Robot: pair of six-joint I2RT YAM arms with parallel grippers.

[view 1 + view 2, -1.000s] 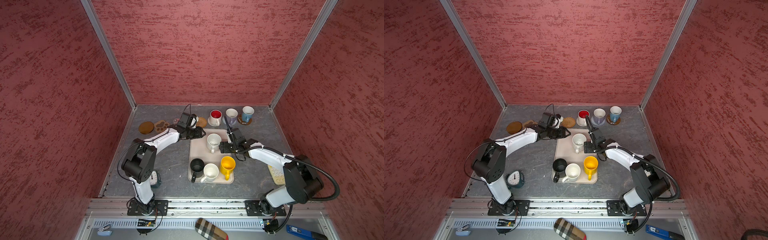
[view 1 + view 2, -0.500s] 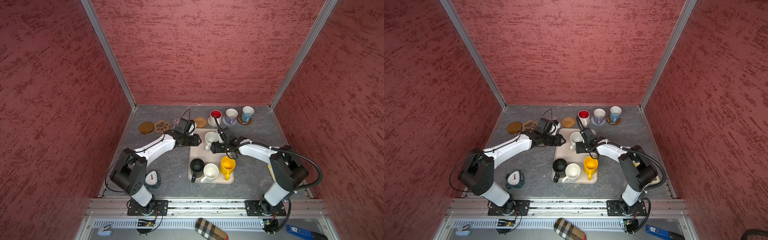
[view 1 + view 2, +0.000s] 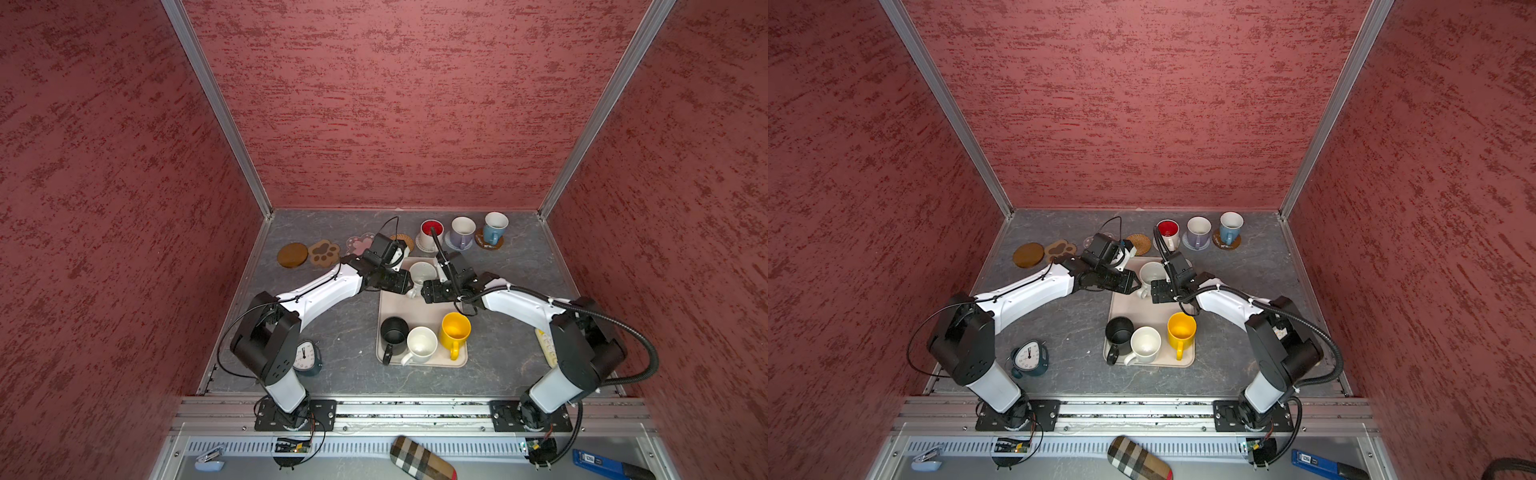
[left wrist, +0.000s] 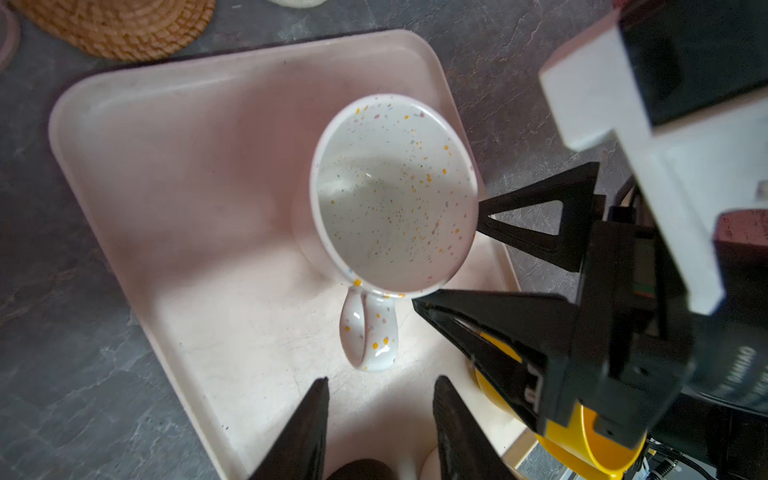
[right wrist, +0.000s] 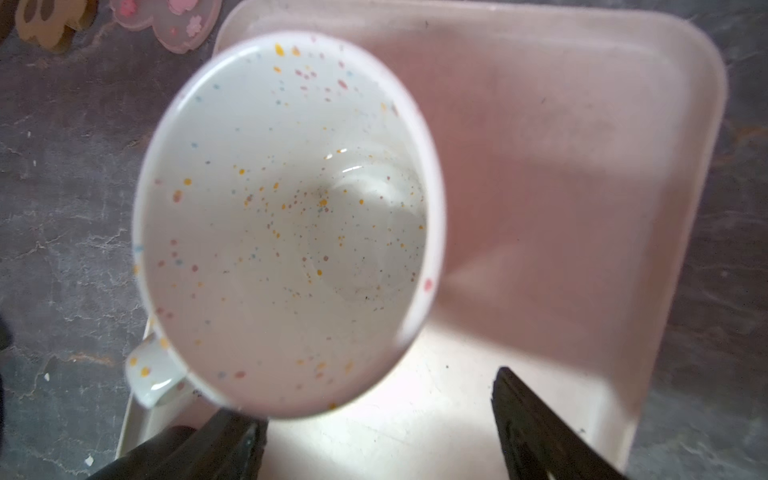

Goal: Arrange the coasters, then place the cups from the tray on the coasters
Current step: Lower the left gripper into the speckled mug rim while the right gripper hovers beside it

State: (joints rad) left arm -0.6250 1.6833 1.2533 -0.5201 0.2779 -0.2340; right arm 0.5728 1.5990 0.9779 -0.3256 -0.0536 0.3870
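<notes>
The white speckled cup's handle [image 3: 412, 293] [image 4: 370, 329] lies below and points at the open gap of my left gripper, so next I will bring my left gripper down toward the cup, around that handle, and close.
A white speckled cup [image 3: 423, 272] [image 4: 395, 195] stands upright at the far end of the beige tray [image 3: 399, 305]. My left gripper [image 4: 380, 386] is open, its tips just short of the cup's handle [image 4: 368, 332]. My right gripper [image 5: 374, 415] is open wide at the cup's other side, and its fingertips [image 4: 478, 216] touch or nearly touch the rim. Black [image 3: 394, 330], white [image 3: 422, 343] and yellow [image 3: 455, 330] cups stand at the tray's near end. The red-inside [image 3: 431, 232], lavender [image 3: 462, 230] and blue [image 3: 494, 226] cups sit on coasters at the back.
Bare coasters lie at the back left: a brown disc [image 3: 292, 254], a paw [image 3: 324, 252], a pink flower [image 3: 359, 243] and a rattan round [image 4: 120, 25]. A small clock [image 3: 305, 355] stands by the left arm's base. A cream calculator [image 3: 546, 347] lies under the right arm.
Both grippers have closed in on the speckled cup: the left one came from beside the rattan coaster over the tray's edge, the right one slid left to the cup's side.
</notes>
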